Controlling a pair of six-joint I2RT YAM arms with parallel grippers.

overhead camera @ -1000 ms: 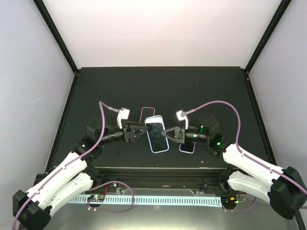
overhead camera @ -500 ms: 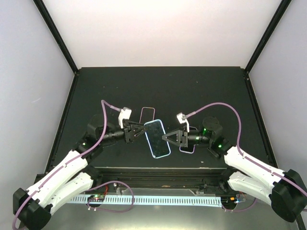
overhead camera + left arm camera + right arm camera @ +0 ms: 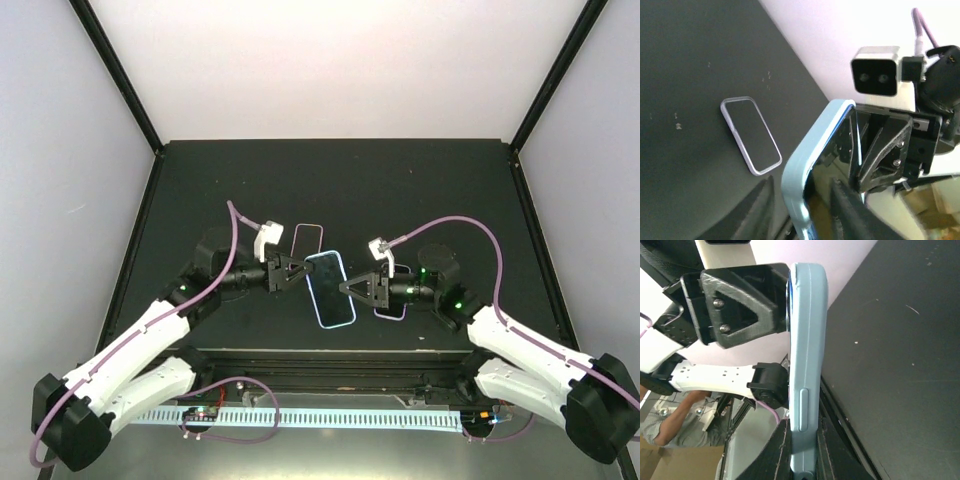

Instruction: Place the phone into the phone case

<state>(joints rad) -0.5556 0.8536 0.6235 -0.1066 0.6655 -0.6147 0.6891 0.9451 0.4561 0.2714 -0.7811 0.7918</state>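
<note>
A bare part of the table shows beside the pink-rimmed case (image 3: 308, 238), so my right gripper should next move the phone outward and down there and release it flat.
The phone (image 3: 330, 288), dark screen in a light blue rim, hangs above the black table (image 3: 400, 190) between both grippers. My right gripper (image 3: 347, 288) is shut on its right long edge; in the right wrist view the fingers (image 3: 782, 450) clamp the blue edge (image 3: 807, 340) of the phone. My left gripper (image 3: 300, 270) is at the phone's upper left corner. In the left wrist view its jaws (image 3: 803, 181) straddle the blue corner (image 3: 795, 190) with a gap on the back side. A second, pink-rimmed phone (image 3: 308, 238) lies flat behind the phone.
Another phone, in a purple rim (image 3: 392, 308), lies flat partly under my right gripper. One pink-rimmed phone also shows on the table in the left wrist view (image 3: 751, 135). Black frame posts and white walls close in the table.
The phone has tilted and shifted slightly right and to the front in my right gripper. My left arm has swung forward and its gripper moved up to the phone's upper left corner.
</note>
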